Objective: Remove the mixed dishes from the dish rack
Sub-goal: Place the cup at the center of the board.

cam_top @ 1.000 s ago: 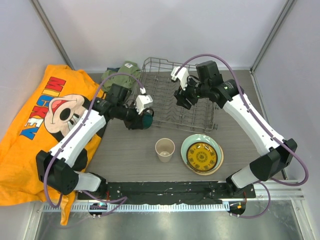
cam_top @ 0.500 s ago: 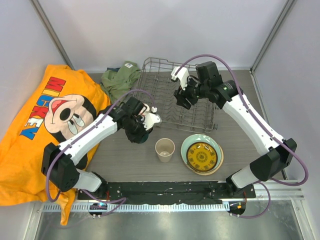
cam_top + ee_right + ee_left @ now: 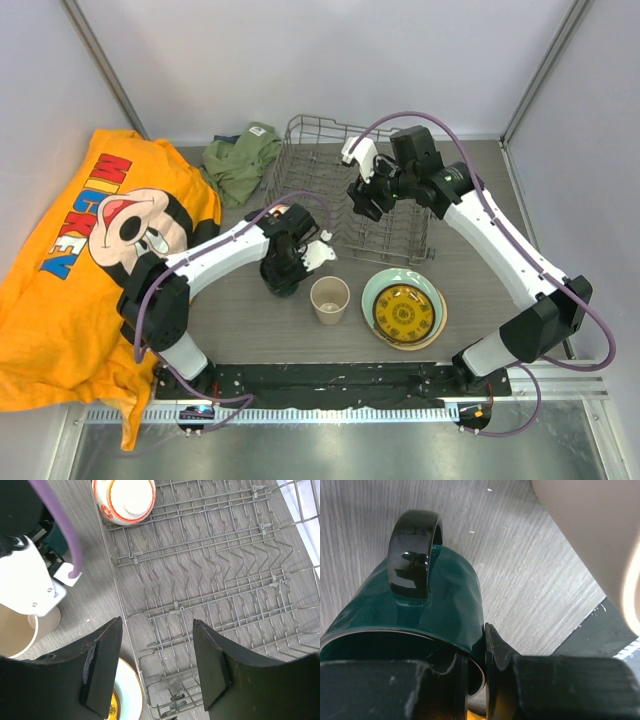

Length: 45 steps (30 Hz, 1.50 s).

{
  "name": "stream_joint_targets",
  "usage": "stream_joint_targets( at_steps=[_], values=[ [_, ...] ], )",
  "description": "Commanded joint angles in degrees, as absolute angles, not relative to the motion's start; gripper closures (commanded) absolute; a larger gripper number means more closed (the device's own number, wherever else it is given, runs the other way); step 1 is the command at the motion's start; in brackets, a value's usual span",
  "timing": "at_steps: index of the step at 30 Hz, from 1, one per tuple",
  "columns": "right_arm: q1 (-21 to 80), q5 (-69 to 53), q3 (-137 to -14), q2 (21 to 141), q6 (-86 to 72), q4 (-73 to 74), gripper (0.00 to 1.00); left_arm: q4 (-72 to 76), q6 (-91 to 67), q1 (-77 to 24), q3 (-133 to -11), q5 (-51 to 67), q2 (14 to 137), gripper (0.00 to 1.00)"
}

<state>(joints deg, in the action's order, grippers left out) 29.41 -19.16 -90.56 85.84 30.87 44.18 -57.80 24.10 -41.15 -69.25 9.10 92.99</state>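
The dark teal mug needs to go down onto the empty table beside the beige handleless cup [image 3: 329,298], and then my left gripper needs to release the mug's rim.
My left gripper [image 3: 291,262] is shut on the rim of the dark teal mug [image 3: 425,610], one finger inside and one outside. It holds the mug [image 3: 283,272] low over the table, just left of the beige handleless cup [image 3: 329,298]. My right gripper [image 3: 157,624] is open and empty above the near part of the grey wire dish rack [image 3: 215,570]. The small white bowl with a red-orange pattern [image 3: 125,500] lies upside down in the rack's corner. The small yellow patterned plate [image 3: 404,313] lies on the pale green plate [image 3: 378,289]; a cream rim [image 3: 441,318] shows beneath.
An orange Mickey shirt [image 3: 90,250] covers the table's left side. A crumpled green cloth [image 3: 240,160] lies left of the rack [image 3: 320,165]. Walls close in the back and both sides. The arm bases line the near edge.
My left arm has carried the teal mug from beside the rack's near left corner toward the near edge, next to the beige cup. The right arm has barely moved.
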Motion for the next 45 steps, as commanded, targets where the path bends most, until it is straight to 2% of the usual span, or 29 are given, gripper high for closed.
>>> stream_joint_targets(
  at_steps=[1,26,28,29,32,42,45],
  values=[
    [29.4,-19.2,-90.1,83.7,30.8,42.3,0.37,-57.2,24.6,-41.9,-73.3,7.3,93.9,1.00],
    [29.4,-18.8,-87.8,83.3,31.8,41.6,0.37,-54.7,23.6,-43.2,-72.2,4.9,98.2,0.99],
    [29.4,-18.7,-87.7,83.3,31.8,41.6,0.37,-54.4,23.3,-43.1,-72.0,5.0,98.2,0.98],
    [29.4,-18.7,-87.7,83.3,31.9,41.5,0.37,-54.2,23.3,-43.2,-71.9,5.0,98.1,0.88],
    [29.4,-18.8,-87.5,83.2,31.8,41.5,0.37,-53.8,22.9,-43.1,-71.5,5.0,98.3,0.81],
    [29.4,-18.7,-87.2,83.0,31.8,41.5,0.37,-53.3,22.6,-43.2,-70.9,4.8,98.3,0.76],
    [29.4,-18.5,-87.0,83.1,31.9,41.4,0.37,-53.4,22.4,-43.1,-71.2,4.7,97.8,0.71]
  ],
)
